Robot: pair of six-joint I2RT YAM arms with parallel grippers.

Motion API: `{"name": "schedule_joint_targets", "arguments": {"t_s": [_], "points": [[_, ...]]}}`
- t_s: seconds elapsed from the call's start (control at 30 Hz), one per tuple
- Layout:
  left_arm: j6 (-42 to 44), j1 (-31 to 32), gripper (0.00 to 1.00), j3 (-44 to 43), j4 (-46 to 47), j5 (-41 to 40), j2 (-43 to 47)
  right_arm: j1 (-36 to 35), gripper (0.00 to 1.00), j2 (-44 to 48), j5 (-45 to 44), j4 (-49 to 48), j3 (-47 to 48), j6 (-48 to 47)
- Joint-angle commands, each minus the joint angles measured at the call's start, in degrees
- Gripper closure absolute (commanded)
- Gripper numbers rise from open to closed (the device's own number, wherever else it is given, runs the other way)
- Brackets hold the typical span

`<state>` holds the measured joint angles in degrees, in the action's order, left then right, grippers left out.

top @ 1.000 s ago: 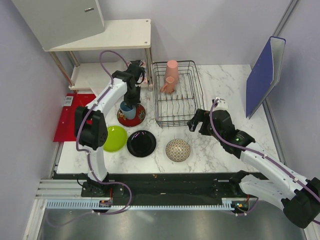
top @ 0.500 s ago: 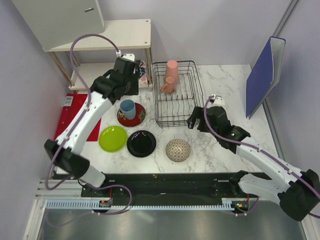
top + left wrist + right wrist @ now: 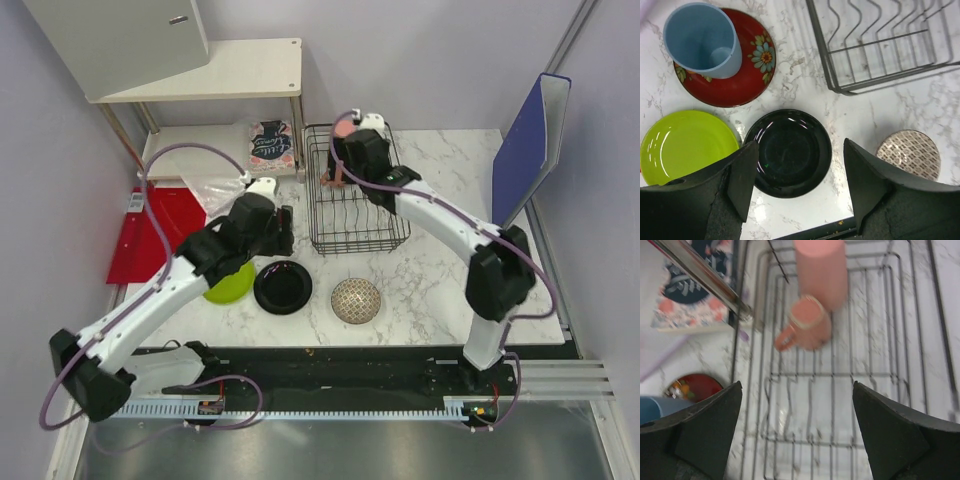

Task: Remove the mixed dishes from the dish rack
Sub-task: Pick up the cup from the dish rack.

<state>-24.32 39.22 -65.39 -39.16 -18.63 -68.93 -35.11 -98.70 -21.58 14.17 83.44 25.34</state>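
Note:
The small pink mug (image 3: pixel 807 325) is beyond the robot's open fingers, so the right gripper will next go outward and down around the mug's body.
The black wire dish rack (image 3: pixel 350 247) holds a tall pink cup (image 3: pixel 820 270) and a small pink handled mug (image 3: pixel 807 325) at its far end. My right gripper (image 3: pixel 352 160) hovers open above them, and its view (image 3: pixel 797 430) shows empty rack wires (image 3: pixel 840 390) between the jaws. My left gripper (image 3: pixel 284 233) is open above the glossy black plate (image 3: pixel 790 152). The light-blue cup (image 3: pixel 702 40) stands on the dark red patterned plate (image 3: pixel 742 75). The lime-green plate (image 3: pixel 685 145) and beige speckled bowl (image 3: pixel 910 155) lie on the marble. The top view shows the black plate (image 3: pixel 283 287), bowl (image 3: pixel 356 300) and part of the green plate (image 3: pixel 228 286).
A white metal-legged shelf (image 3: pixel 230 70) stands at the back left with a floral packet (image 3: pixel 268 142) below it. A red mat (image 3: pixel 150 230) lies at the left edge. A blue folder (image 3: pixel 530 145) leans at the right.
My left arm has pulled back from the shelf and the blue cup to above the black plate. My right arm has swung from right of the rack to over its far end.

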Motion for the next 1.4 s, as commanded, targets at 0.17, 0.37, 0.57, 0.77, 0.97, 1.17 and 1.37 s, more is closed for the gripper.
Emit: {"name": "schedule_joint_targets", "arguments": {"t_s": [0.17,0.37,0.57,0.77,0.97,1.17,1.37], "points": [[-0.8,2.2,0.25,7.0,8.9,-0.5,21.4,1.8,0.02,-24.6,0.8,5.4,31.1,-3.5],[-2.0,2.2,0.25,10.8,9.0,-0.9,25.3,2.4,0.02,-29.3,-1.9,4.8,33.8,-3.1],[-5.2,2.3,0.25,13.8,10.6,-1.8,25.3,2.6,0.02,-32.5,-2.8,3.1,34.8,-3.4],[-5.9,2.3,0.25,15.5,12.3,-1.7,25.1,3.7,0.02,-35.4,-1.6,0.4,34.9,-1.6],[-5.9,2.3,0.25,16.6,13.1,-1.9,24.4,4.3,0.02,-38.0,-0.6,-0.5,34.5,0.0],[-6.6,2.3,0.25,17.1,13.3,-1.4,23.2,4.4,0.13,-36.5,-1.4,-3.4,30.7,-1.3],[-6.8,2.3,0.25,17.5,13.3,-1.2,22.9,4.4,0.43,-33.6,-1.9,-6.5,26.6,-2.8]]}}
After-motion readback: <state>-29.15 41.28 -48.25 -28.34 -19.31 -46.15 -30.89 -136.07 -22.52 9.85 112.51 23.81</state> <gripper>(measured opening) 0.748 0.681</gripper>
